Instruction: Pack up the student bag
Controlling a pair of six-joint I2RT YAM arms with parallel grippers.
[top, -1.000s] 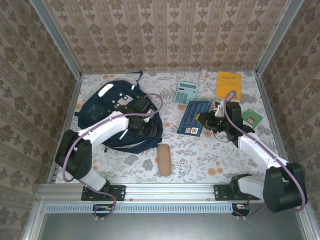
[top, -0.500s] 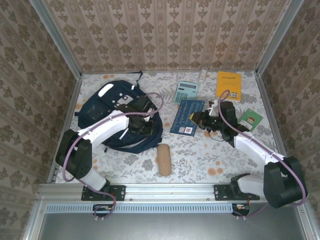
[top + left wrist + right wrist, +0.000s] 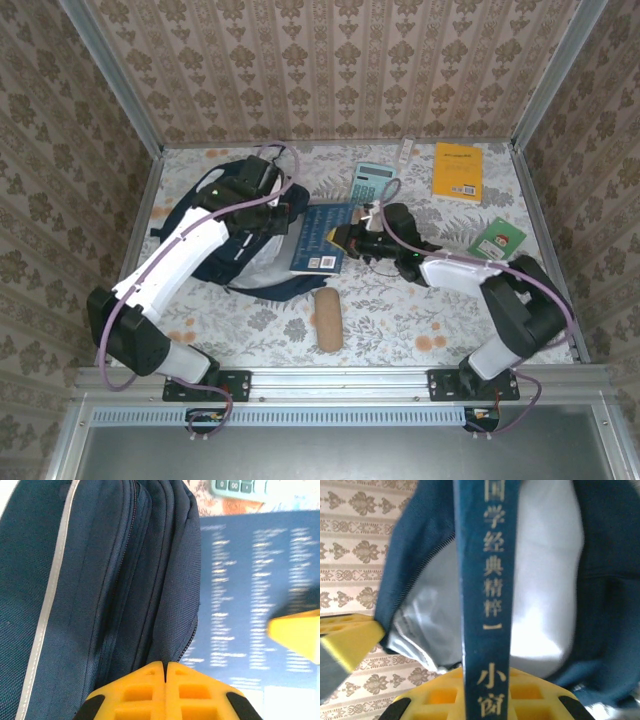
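Observation:
My right gripper pushes the blue book into the bag's opening next, then releases it there.
The student bag is a navy backpack lying at the table's left. My left gripper is shut on the fabric edge of its opening by the zipper, jaws pressed together. The mouth is held up and light grey lining shows inside. My right gripper is shut on a blue book, whose spine with gold characters stands between the yellow jaws. The book's far end is at the bag's mouth. In the left wrist view the book's cover lies right beside the bag's edge.
A teal calculator lies just behind the book. A yellow booklet sits at the back right and a green card at the right. A tan roll-shaped case lies near the front edge. Wallpapered walls enclose the table.
My left gripper closed on the bag's opening edge and pulled it up and back. My right gripper carried the blue book leftwards from mid-table to the bag's mouth.

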